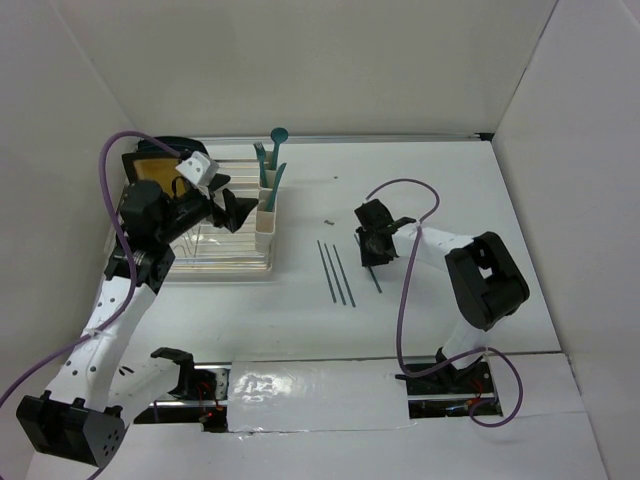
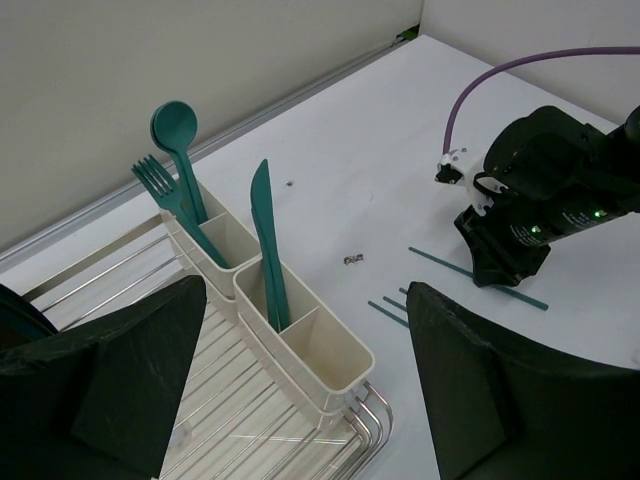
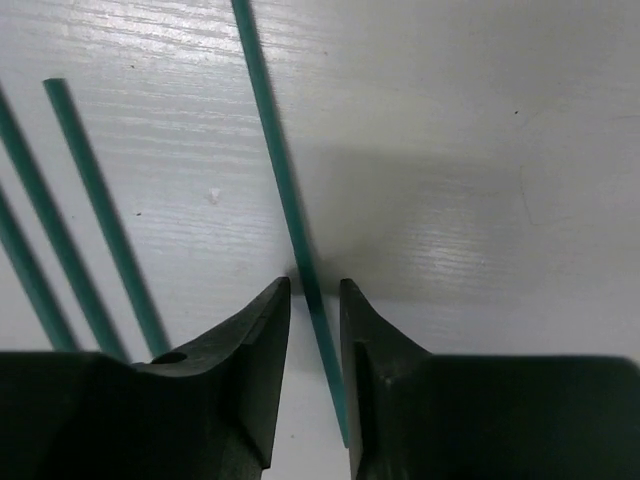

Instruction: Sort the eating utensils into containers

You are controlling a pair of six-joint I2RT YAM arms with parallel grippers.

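Note:
My left gripper moves away from the containers onto that end of the stick next, since the teal stick's far end [image 1: 357,238] [image 2: 417,251] juts out from my right gripper's fingers.
The cream-white containers [image 1: 268,210] stand in a row on the rack's right edge. In the left wrist view the containers [image 2: 330,360] hold a teal spoon [image 2: 174,125], a fork [image 2: 155,180] and a knife [image 2: 264,225]; the nearest cup is empty. My left gripper [image 2: 308,290] is open and empty, hovering over them [image 1: 225,205]. Three thin teal sticks [image 1: 335,272] lie parallel on the table. My right gripper [image 1: 375,245] is down at the table, its jaws a narrow gap apart and straddling a fourth teal stick [image 3: 275,150]. The right gripper [image 3: 315,285] does not visibly clamp it.
A clear wire dish rack [image 1: 215,250] sits at the left with a yellow-and-black plate [image 1: 155,168] at its far end. A tiny dark speck [image 1: 329,221] lies between rack and right gripper. White walls enclose the table on three sides. Purple cables loop off both arms.

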